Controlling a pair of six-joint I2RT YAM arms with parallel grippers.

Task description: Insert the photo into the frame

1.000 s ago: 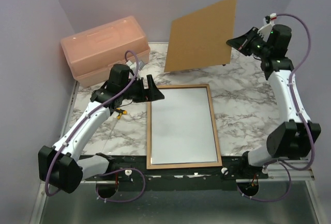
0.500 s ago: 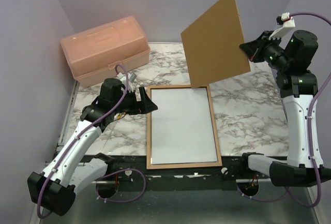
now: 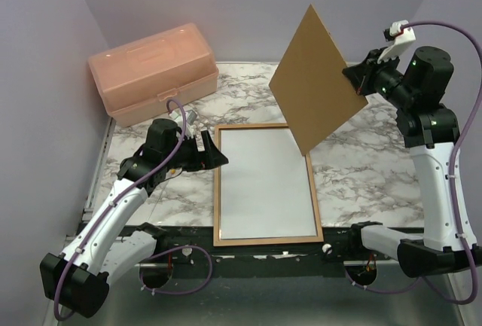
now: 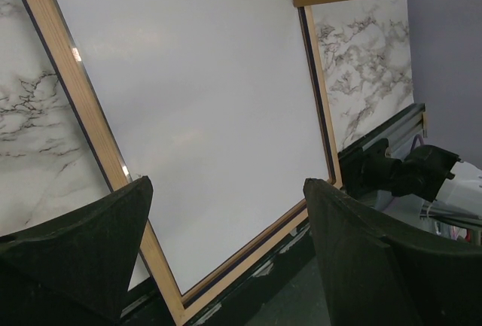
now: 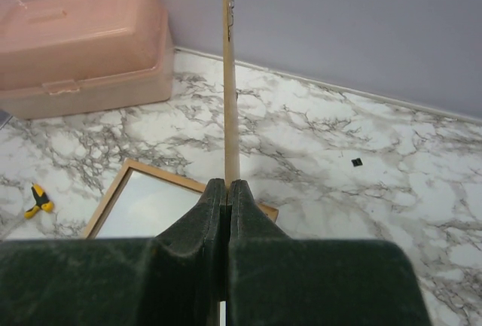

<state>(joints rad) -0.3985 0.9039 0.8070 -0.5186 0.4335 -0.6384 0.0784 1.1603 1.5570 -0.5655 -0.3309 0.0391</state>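
My right gripper next swings the brown board (image 3: 316,77) back and left in the top view over the white sheet (image 3: 263,183) for release, since the sheet lies uncovered.
The frame (image 3: 216,198) lies flat on the marble table with its light wood face up. A plain white sheet (image 3: 263,183) fills its opening; no printed picture shows, so I cannot tell whether this is the photo. My right gripper (image 3: 355,79) is shut on the edge of the brown backing board (image 3: 316,77) and holds it tilted in the air over the frame's far right corner. In the right wrist view the board (image 5: 228,77) stands edge-on between the closed fingers. My left gripper (image 3: 215,149) is open and empty at the frame's far left edge (image 4: 83,115).
A peach plastic box (image 3: 151,70) stands at the back left and also shows in the right wrist view (image 5: 75,40). A small yellow and black object (image 5: 35,199) lies on the table left of the frame. Walls close in on the left, back and right.
My right gripper has turned the backing board from facing the camera to a steep tilt and brought it over the frame's far right corner. My left gripper has shifted slightly nearer along the frame's left edge.
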